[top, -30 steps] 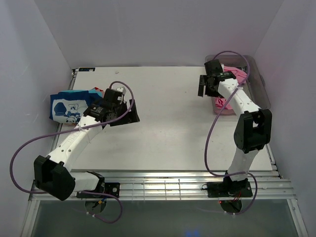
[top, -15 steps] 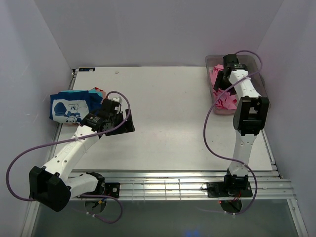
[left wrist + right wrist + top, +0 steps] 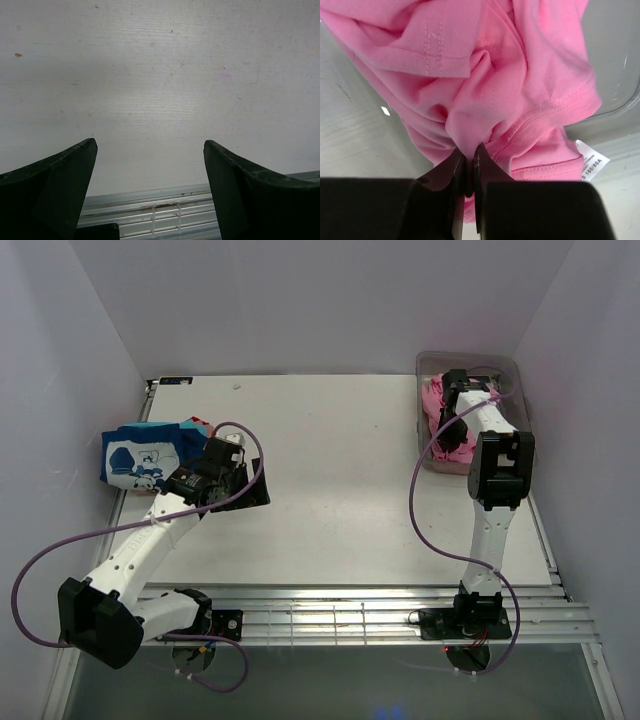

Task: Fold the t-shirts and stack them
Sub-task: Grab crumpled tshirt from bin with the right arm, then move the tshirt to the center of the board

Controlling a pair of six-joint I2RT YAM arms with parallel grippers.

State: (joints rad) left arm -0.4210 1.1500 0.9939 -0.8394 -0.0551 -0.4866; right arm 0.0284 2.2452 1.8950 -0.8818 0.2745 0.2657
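I need to lift the pink t-shirt [image 3: 434, 398] with my right gripper next, carry it to the bare tabletop left of my right gripper in the top view, lower it and let it go there.
A crumpled pink t-shirt [image 3: 485, 75] lies in the clear plastic bin [image 3: 505, 365] at the back right. My right gripper [image 3: 469, 150] is shut on a fold of that pink cloth, down inside the bin; from above the right gripper [image 3: 452, 400] sits over the pink t-shirt [image 3: 434, 398]. At the left edge of the table lies a pile of folded t-shirts [image 3: 140, 455], the top one blue with a white cartoon print. My left gripper [image 3: 150, 150] is open and holds nothing, over bare white table just right of that pile, where the left gripper [image 3: 245, 485] shows from above.
The bin's clear wall [image 3: 615, 75] curves round the pink cloth, and a white size label [image 3: 592, 162] sticks out at the lower right. The table's slatted metal front edge [image 3: 165, 210] lies just beyond my left fingers. Purple cables loop off both arms.
My right arm swung from beside the bin into it, went down onto the pink t-shirt and shut on a fold. My left arm shifted slightly to the front left and stayed open.
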